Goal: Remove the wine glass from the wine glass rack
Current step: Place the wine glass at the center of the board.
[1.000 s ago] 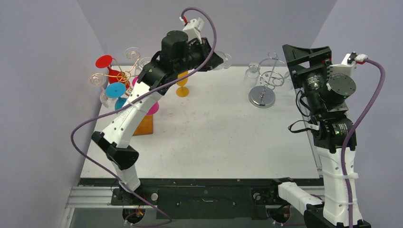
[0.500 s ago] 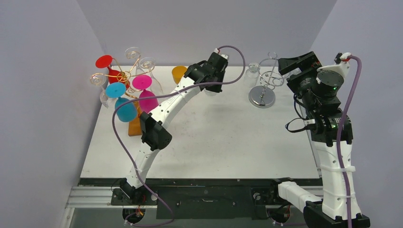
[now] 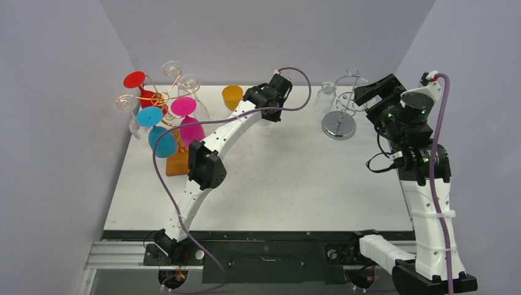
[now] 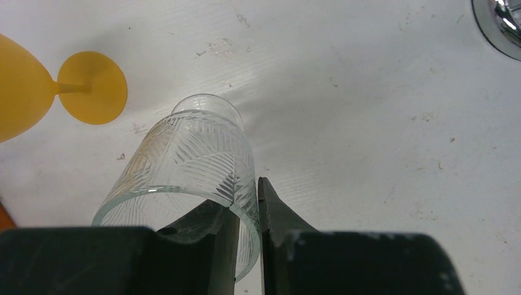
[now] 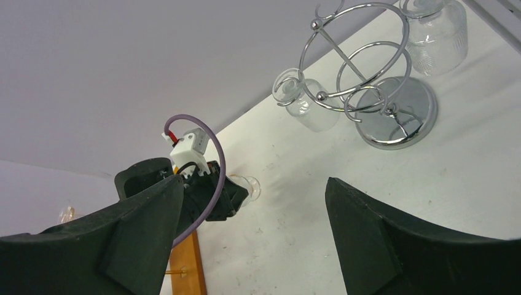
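Note:
The etched wine glass hangs above clear space, so next my left gripper must lower toward the bare table (image 3: 266, 121) beside the orange glass and open off the etched wine glass's rim.
My left gripper (image 3: 268, 98) is shut on the rim of a clear etched wine glass (image 4: 190, 153), one finger inside and one outside. The glass tilts low over the back middle of the table; the right wrist view also shows it (image 5: 247, 187). A chrome wine glass rack (image 3: 339, 123) stands at the back right with clear glasses hanging on it (image 5: 307, 104). My right gripper (image 3: 376, 92) is open and empty, just right of the chrome rack and apart from it.
A copper rack (image 3: 158, 98) on a wooden base (image 3: 178, 163) at the back left holds red (image 3: 136, 80), blue (image 3: 150, 117), pink (image 3: 184, 107) and clear glasses. An orange glass (image 3: 232, 95) stands near my left gripper, also in the left wrist view (image 4: 92, 86).
My left arm has stretched out and come down to the back middle of the table with the clear glass. My right gripper has turned and dropped a little beside the chrome rack.

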Robot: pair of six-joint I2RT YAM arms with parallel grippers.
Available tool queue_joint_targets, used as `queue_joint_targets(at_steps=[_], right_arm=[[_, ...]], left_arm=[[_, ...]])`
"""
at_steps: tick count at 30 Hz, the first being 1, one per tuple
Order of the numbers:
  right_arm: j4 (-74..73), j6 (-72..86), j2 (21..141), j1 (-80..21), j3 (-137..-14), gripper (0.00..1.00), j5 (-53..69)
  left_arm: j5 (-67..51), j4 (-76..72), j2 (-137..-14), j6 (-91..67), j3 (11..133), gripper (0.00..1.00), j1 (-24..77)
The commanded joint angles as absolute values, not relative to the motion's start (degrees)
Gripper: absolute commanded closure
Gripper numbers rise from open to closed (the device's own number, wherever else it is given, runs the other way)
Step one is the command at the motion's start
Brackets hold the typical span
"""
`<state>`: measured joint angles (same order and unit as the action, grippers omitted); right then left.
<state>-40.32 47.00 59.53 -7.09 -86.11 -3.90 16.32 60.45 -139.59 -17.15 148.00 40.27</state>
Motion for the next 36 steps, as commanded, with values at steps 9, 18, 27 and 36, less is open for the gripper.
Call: queue_joint_targets(at_steps=[9, 18, 27, 36], right_arm=[[-42.48, 44.25, 58.36, -6.69, -84.14, 0.20, -7.03], [-42.98, 44.06, 58.22, -6.61, -82.91, 0.20, -7.39], [-42.98, 44.12, 58.47, -6.59, -82.73, 0.20, -7.34], [-43.04, 44.20, 58.14, -6.57, -82.30, 0.20, -6.96]], left_arm=[[15.52, 54.89, -142.51, -15.49, 146.77, 1.00, 37.17], [12.71, 55.28, -144.54, -16.06, 146.60, 1.00, 36.09], [12.02, 55.86, -145.24, -16.17, 146.60, 0.94, 35.51], [12.30, 56.36, -144.49, -15.59, 147.92, 0.75, 35.12]])
